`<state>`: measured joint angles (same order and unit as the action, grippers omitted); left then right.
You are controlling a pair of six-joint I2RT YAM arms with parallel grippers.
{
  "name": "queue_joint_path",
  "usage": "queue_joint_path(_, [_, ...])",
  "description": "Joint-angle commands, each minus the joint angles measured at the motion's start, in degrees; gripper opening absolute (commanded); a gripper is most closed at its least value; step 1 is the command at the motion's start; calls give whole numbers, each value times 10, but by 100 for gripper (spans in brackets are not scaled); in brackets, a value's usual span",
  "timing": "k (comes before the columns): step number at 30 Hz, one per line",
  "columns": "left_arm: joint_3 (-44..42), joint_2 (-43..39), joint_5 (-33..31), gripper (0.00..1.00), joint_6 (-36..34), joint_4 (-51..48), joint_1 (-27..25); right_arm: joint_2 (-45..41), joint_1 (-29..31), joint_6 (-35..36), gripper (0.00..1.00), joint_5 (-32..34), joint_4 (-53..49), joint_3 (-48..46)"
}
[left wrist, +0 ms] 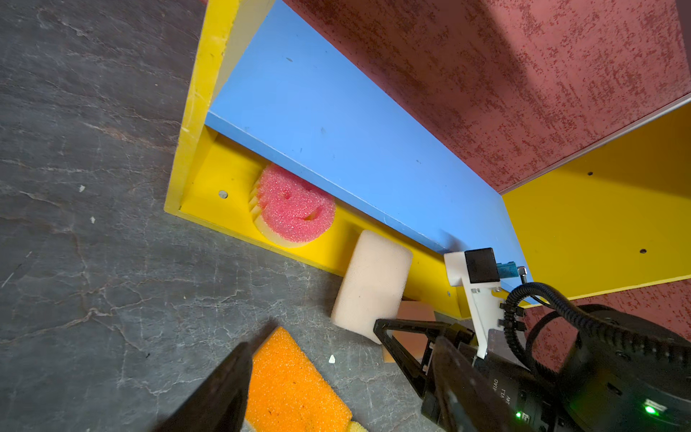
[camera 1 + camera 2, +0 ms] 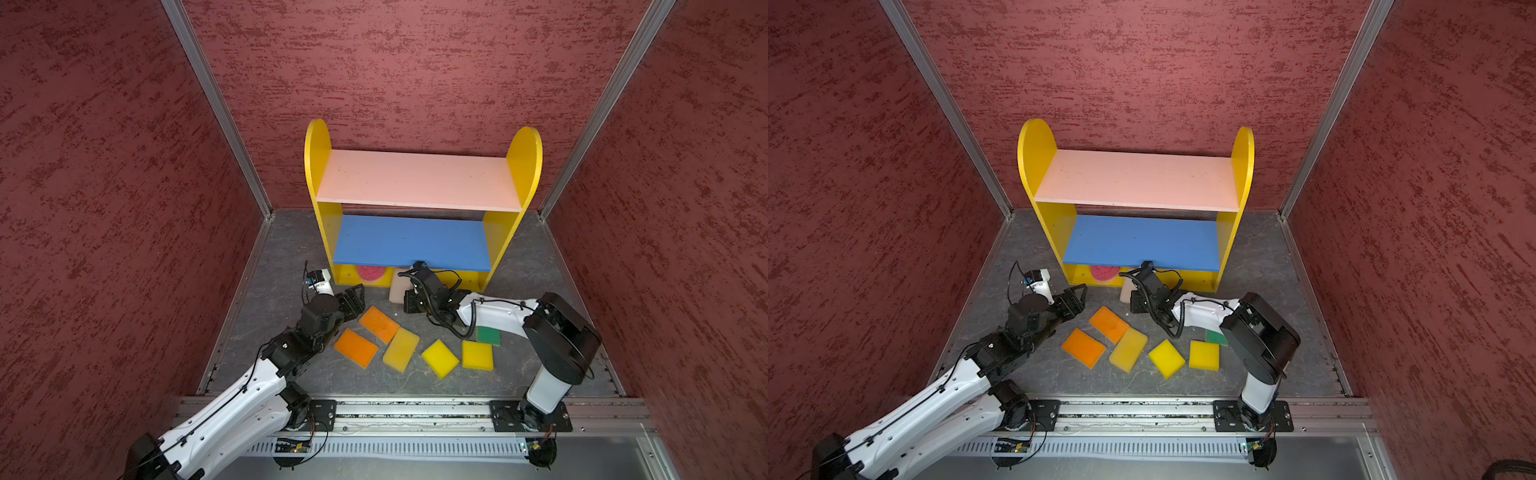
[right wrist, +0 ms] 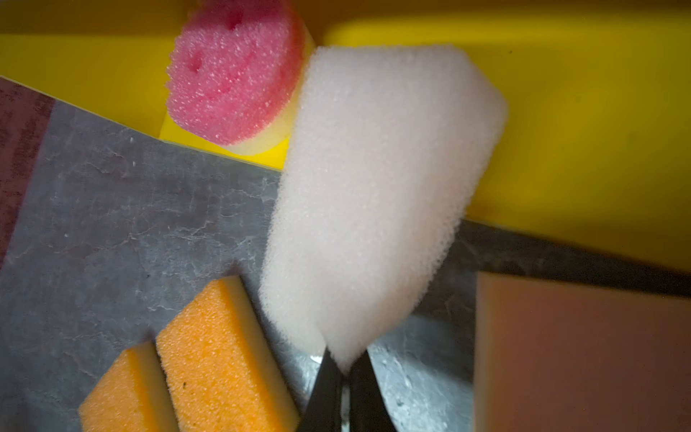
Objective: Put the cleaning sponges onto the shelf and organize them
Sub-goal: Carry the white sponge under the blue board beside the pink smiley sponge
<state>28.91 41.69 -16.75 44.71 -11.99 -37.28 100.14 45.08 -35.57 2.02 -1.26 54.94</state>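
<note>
The shelf's yellow base lies outward of the overhanging off-white sponge, so the right gripper will next push the off-white sponge outward onto that base beside the smiley sponge and let go of the off-white sponge's corner.
The shelf [image 2: 419,178] stands at the back, and the round red-pink smiley sponge [image 2: 370,272] lies on its yellow base. My right gripper [image 3: 346,368] is shut on a corner of the off-white sponge [image 3: 374,187], whose far end reaches over the base's front edge beside the smiley sponge [image 3: 232,74]. A peach sponge [image 3: 579,355] lies on the floor under that arm. My left gripper [image 1: 347,359] hangs open over the end of an orange sponge [image 1: 295,389], holding nothing. On the floor lie two orange sponges [image 2: 379,324] [image 2: 356,348], three yellow ones [image 2: 401,350] [image 2: 440,358] [image 2: 478,355] and a green-topped one [image 2: 488,336].
Red textured walls [image 2: 124,187] close in both sides and the back. The pink board [image 2: 415,178] and blue board [image 2: 411,243] carry nothing. A metal rail [image 2: 415,409] with both arm bases runs along the front edge of the grey floor [image 2: 282,266].
</note>
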Motion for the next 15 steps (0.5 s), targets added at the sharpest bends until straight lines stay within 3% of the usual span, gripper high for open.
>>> queue_joint_path(1, [-6, 6, 6, 76, 3, 8, 3, 21, -18, 20, 6, 29, 31, 19])
queue_joint_path(15, [-10, 13, 19, 76, 16, 11, 2, 35, -29, 2, 8, 45, 84, 10])
